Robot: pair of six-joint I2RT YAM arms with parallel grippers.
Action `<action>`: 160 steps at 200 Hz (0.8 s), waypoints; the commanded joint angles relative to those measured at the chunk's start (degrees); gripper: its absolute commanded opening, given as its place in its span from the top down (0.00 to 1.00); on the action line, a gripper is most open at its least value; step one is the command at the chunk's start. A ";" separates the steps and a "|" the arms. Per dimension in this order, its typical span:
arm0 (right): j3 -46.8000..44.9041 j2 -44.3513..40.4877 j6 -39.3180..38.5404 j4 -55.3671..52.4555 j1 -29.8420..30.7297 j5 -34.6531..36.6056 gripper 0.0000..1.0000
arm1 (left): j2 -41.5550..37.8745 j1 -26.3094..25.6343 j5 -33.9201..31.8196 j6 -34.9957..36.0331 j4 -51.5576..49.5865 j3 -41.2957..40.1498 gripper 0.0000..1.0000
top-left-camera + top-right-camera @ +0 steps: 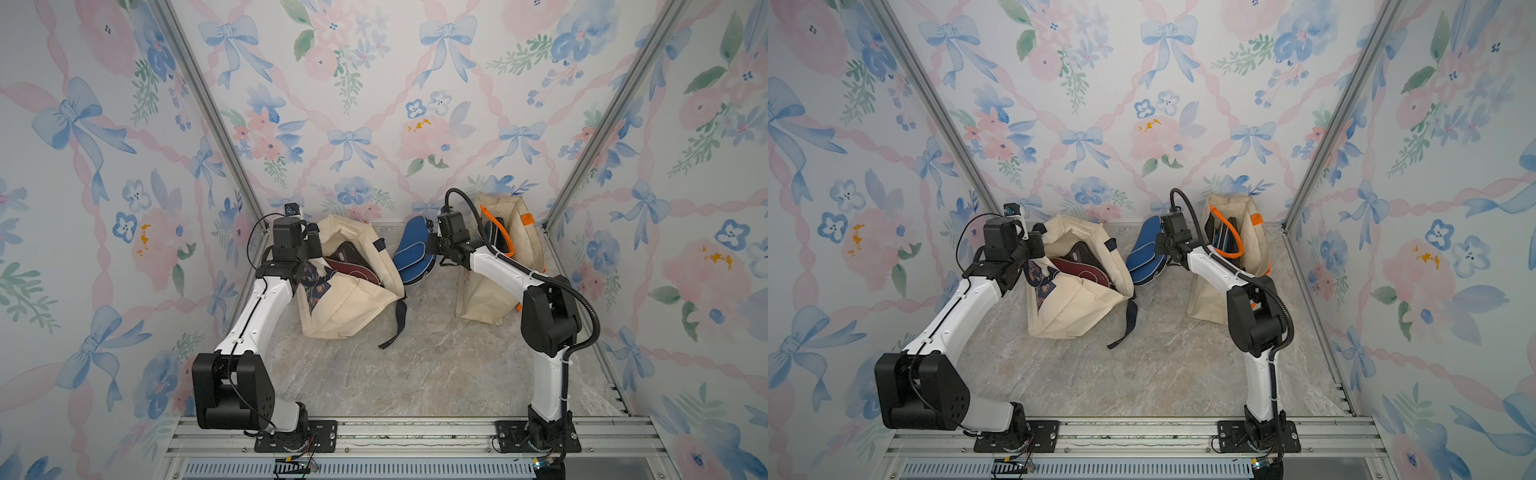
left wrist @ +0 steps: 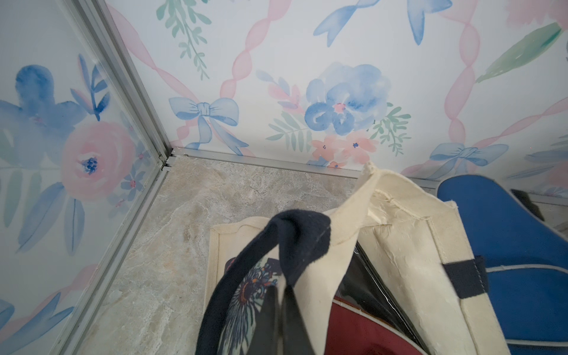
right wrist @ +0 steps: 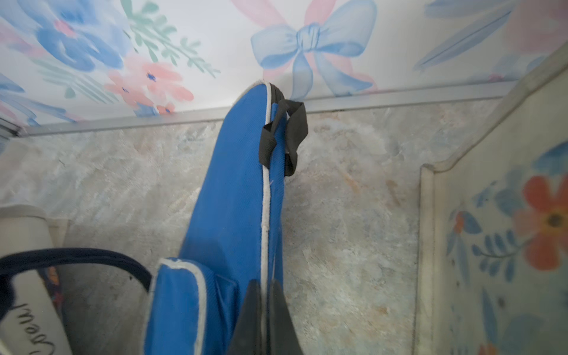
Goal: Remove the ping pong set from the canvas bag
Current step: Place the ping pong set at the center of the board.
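Observation:
The blue case [image 1: 411, 253] is already outside the navy-handled bag. I should next lower my right gripper toward that bag and release the case on the marble floor beside it.
A cream canvas bag [image 1: 349, 307] with navy handles lies open at the back left. A maroon case [image 1: 353, 270] and a black pouch [image 2: 362, 276] of the ping pong set lie in its mouth. My left gripper [image 2: 278, 295] is shut on the bag's rim [image 2: 319, 270], right beside the navy handle [image 2: 295, 239]. A blue case [image 1: 411, 253] with white piping is outside the bag, tilted on edge between the two bags. My right gripper [image 3: 266, 285] is shut on the blue case's piped edge [image 3: 266, 215]. Whether its low end touches the floor is unclear.
A second cream bag [image 1: 523, 237] with orange handles stands upright at the back right, dark flat things inside it. A loose navy strap [image 1: 395, 328] trails onto the marble floor [image 1: 415, 365]. Floral walls close in on three sides; a metal rail [image 1: 374, 432] runs along the front.

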 commanded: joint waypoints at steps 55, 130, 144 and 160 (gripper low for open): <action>8.60 7.45 -3.21 -6.82 3.09 -1.58 0.89 | -2.04 0.44 0.38 -0.90 3.32 -0.22 1.00; 8.94 0.20 -4.82 -7.90 4.29 -5.84 0.29 | -2.18 0.02 1.17 -0.82 3.34 -0.17 1.00; 5.81 -2.48 -3.67 -5.24 4.69 -9.00 0.26 | -2.25 -0.05 1.88 -0.64 3.39 -0.13 1.00; 1.32 -5.00 -1.84 -1.09 5.20 -13.23 0.25 | -2.28 -0.24 3.03 -0.55 3.53 -0.13 1.00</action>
